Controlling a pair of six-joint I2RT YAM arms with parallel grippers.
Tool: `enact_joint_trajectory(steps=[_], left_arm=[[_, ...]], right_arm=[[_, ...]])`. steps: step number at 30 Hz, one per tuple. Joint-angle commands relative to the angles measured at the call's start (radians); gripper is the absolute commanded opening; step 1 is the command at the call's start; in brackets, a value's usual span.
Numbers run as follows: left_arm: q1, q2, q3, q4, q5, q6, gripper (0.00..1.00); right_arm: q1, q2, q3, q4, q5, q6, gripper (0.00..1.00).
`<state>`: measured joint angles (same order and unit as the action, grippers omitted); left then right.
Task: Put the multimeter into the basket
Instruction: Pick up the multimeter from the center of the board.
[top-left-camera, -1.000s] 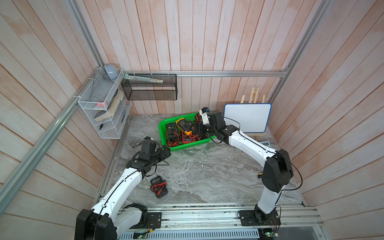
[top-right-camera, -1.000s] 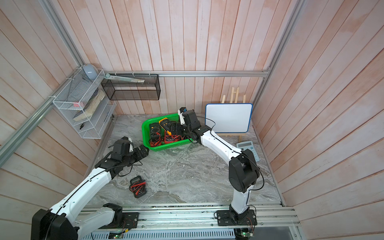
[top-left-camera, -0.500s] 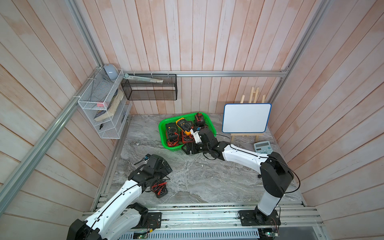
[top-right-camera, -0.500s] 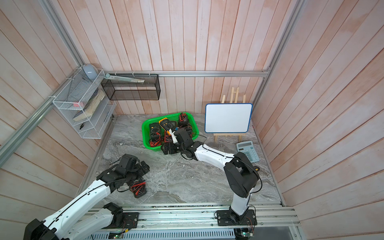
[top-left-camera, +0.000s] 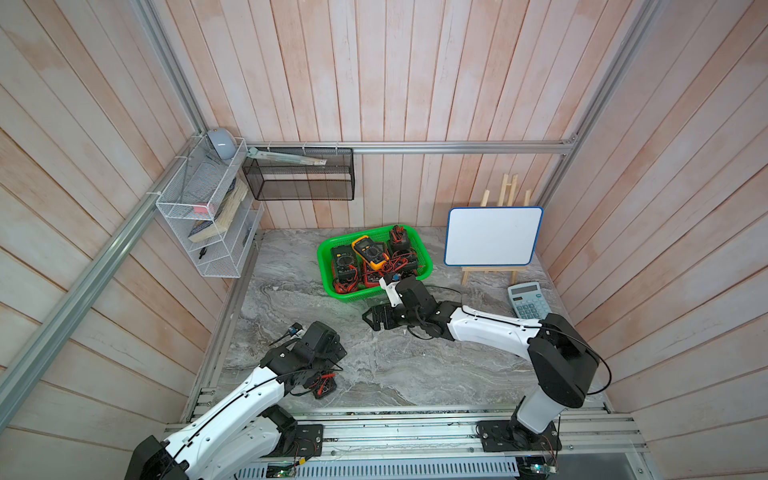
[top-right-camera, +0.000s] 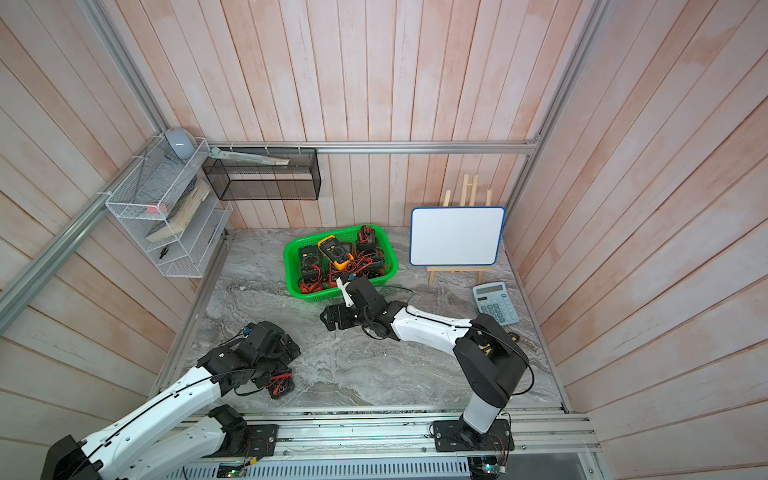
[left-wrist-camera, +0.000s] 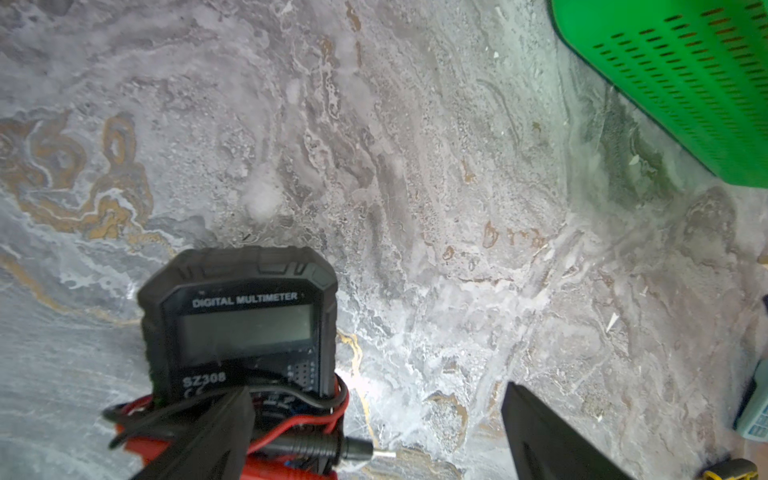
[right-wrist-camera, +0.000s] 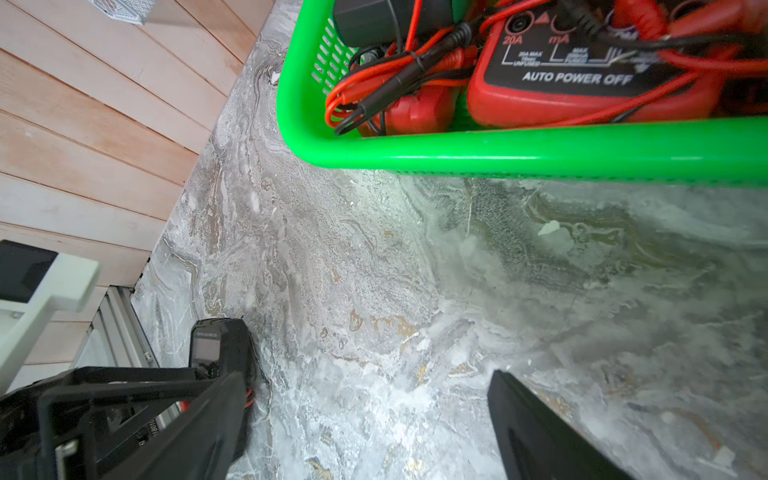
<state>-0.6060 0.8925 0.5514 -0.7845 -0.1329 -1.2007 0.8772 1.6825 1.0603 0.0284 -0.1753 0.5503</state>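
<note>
I will next move my left gripper sideways over the multimeter's lead-wrapped part (top-left-camera: 325, 385) (left-wrist-camera: 292, 428), which lies below it, and lower its fingers with one on each side, because one finger overlaps the multimeter's body.
A black multimeter (top-left-camera: 324, 384) (top-right-camera: 280, 385) wrapped in red and black leads lies on the marble table near its front left. My left gripper (top-left-camera: 328, 361) (left-wrist-camera: 376, 390) hangs open just over it. One finger (left-wrist-camera: 216, 436) overlaps the multimeter's (left-wrist-camera: 245, 324) lower end, and the other stands over bare table beside it. The green basket (top-left-camera: 357, 296) (top-right-camera: 291, 270) at the back holds several multimeters, among them a yellow one (top-left-camera: 370, 253). My right gripper (top-left-camera: 370, 320) (right-wrist-camera: 370, 374) is open and empty, low over the table in front of the basket's rim (right-wrist-camera: 540, 151).
A whiteboard on a small easel (top-left-camera: 492, 237) stands at the back right, with a calculator (top-left-camera: 528, 300) in front of it. On the left wall hangs a white wire rack (top-left-camera: 203, 216), and on the back wall a black mesh bin (top-left-camera: 299, 178). The left wall runs close along the table's left edge.
My right arm has drawn back from over the basket to the table in front of it, its jaws widening. My left arm has moved back and down over the multimeter on the table.
</note>
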Motion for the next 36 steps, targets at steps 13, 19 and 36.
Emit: enact_joint_trajectory(steps=[13, 19, 36], left_arm=[[-0.013, -0.060, 0.062, -0.213, -0.088, -0.105, 1.00], [-0.014, -0.068, 0.012, -0.206, -0.083, -0.110, 1.00], [-0.012, 0.087, -0.124, 0.063, -0.017, -0.021, 1.00]], right_arm=[[0.003, -0.041, -0.048, 0.031, 0.024, 0.003, 0.97], [0.003, -0.048, -0.049, 0.029, 0.026, 0.003, 0.97], [0.004, -0.050, -0.036, 0.007, 0.033, 0.010, 0.97]])
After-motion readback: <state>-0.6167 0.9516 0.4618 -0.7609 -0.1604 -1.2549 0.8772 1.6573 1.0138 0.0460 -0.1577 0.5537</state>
